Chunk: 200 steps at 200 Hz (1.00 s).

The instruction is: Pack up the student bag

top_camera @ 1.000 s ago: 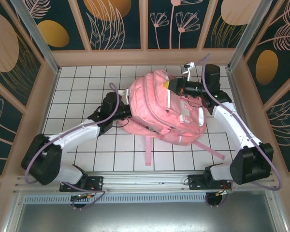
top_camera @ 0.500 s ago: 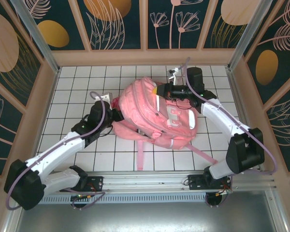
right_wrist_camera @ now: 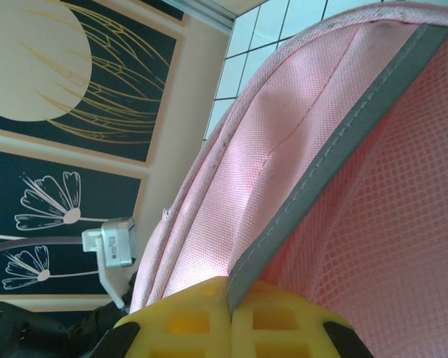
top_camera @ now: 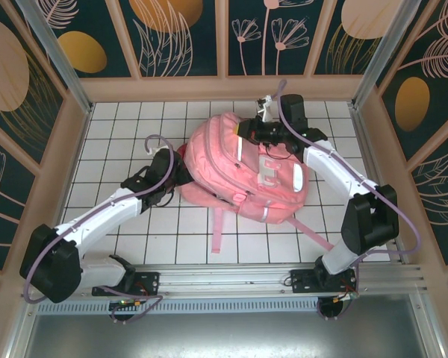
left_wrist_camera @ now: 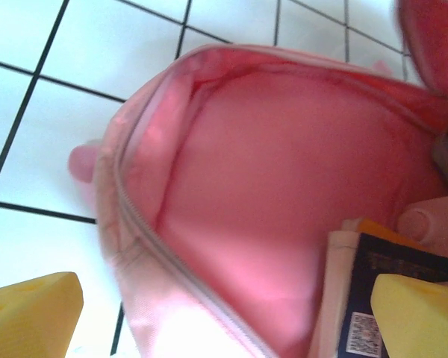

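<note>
My right gripper eases the pinched piece of grey trim outward toward the bag's far edge and releases it next, as the book [left_wrist_camera: 373, 298] is already inside.
The student bag [top_camera: 231, 168] lies in the middle of the tiled table, a large pink backpack with silver trim. My right gripper [top_camera: 248, 132] is at its far top edge, shut on the grey trim strip [right_wrist_camera: 336, 156] of the bag [right_wrist_camera: 269, 149]; its yellow fingers [right_wrist_camera: 187, 324] are pressed together on that strip. My left gripper [top_camera: 182, 170] is at the bag's left side, open. In the left wrist view its yellow fingertips [left_wrist_camera: 30, 313] stand wide apart, either side of the zipper rim, with the gripper [left_wrist_camera: 224, 324] facing the bag's open mouth [left_wrist_camera: 284, 149]. A dark blue book [left_wrist_camera: 373, 298] shows inside.
Pink straps [top_camera: 216, 227] trail from the bag toward the near edge, one more at the right [top_camera: 321, 237]. Wooden walls with flower panels [top_camera: 224, 37] enclose the table on three sides. Bare white tiles [top_camera: 112, 134] lie to the bag's left and at the front.
My right gripper has pulled the bag's top edge to the left, and the bag has shifted and turned with it. My left gripper has opened fully at the bag's mouth.
</note>
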### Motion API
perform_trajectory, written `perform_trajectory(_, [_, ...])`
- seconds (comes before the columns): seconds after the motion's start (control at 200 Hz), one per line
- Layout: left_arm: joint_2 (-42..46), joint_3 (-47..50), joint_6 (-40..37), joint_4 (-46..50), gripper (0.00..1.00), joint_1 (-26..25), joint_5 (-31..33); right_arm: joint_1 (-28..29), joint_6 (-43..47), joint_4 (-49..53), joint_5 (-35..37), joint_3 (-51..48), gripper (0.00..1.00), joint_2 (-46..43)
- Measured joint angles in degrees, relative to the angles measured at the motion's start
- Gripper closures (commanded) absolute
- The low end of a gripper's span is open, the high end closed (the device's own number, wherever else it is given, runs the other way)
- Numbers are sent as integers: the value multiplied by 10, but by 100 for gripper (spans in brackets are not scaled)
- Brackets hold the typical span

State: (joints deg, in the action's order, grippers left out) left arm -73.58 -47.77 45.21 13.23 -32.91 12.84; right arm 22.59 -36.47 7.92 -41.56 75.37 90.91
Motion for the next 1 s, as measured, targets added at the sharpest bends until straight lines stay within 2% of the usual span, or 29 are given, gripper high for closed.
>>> perform_trajectory(0.235, [-9, -13, 27, 53, 1, 25, 31, -6, 7, 23, 41, 18, 100, 0])
perform_trajectory(0.335, [-9, -14, 33, 64, 1, 36, 38, -13, 8, 26, 52, 23, 96, 7])
perform_trajectory(0.37, [-9, -14, 33, 68, 1, 37, 38, -14, 8, 27, 56, 28, 90, 14])
perform_trajectory(0.41, [-9, -14, 33, 72, 1, 38, 38, -14, 11, 31, 59, 38, 75, 26])
perform_trajectory(0.435, [-8, -14, 33, 73, 1, 38, 38, -12, 14, 35, 61, 47, 69, 36])
perform_trajectory(0.53, [-4, -14, 30, 77, 1, 38, 37, -3, 33, 70, 104, 95, 50, 77])
perform_trajectory(0.591, [7, -14, 22, 78, 1, 38, 31, 6, 50, 98, 159, 125, 43, 94])
perform_trajectory(0.656, [24, -13, 7, 76, 3, 38, 14, 18, 71, 122, 220, 136, 43, 96])
perform_trajectory(0.766, [52, -9, -24, 57, 12, 38, -50, 30, 94, 145, 298, 122, 52, 73])
perform_trajectory(0.881, [55, 7, -50, 31, 18, 26, -121, 33, 108, 166, 329, 74, 61, 19])
perform_trajectory(1.001, [25, 20, -64, 28, 19, -28, -155, 57, 111, 178, 334, 22, 64, -39])
